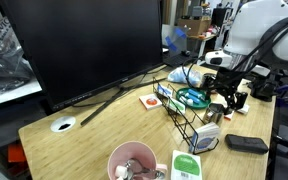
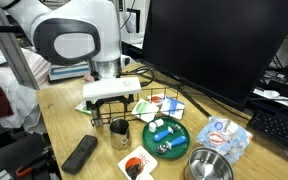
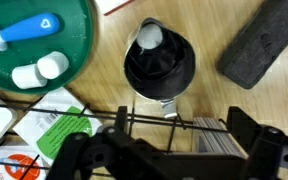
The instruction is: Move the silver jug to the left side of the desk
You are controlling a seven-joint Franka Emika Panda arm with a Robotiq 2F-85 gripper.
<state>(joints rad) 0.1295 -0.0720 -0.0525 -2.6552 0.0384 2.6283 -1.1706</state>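
Note:
My gripper comes down beside the silver jug next, with the open fingers around the handle [image 1: 213, 116] [image 3: 169, 107].
The silver jug [image 3: 159, 62] is a small dark shiny cylinder seen from above in the wrist view, with something white inside it. It stands on the light wood desk [image 2: 69, 120] just beyond a black wire rack [image 3: 174, 125]. In an exterior view the jug [image 2: 120, 133] stands upright right under my gripper [image 2: 114, 108]. My gripper [image 3: 164, 150] is open and empty. Its two dark fingers hang apart above the rack's edge, short of the jug. In an exterior view the gripper [image 1: 222, 97] hovers by the rack's near end.
A green plate [image 3: 39, 45] with small blue and white things lies beside the jug. A black block [image 3: 269, 45] lies on its other side. A squat silver tin [image 2: 208, 165], a pink mug [image 1: 132, 160], a green-and-white box [image 1: 187, 165], a large monitor [image 1: 84, 45] and the cable hole [image 1: 62, 125] share the desk.

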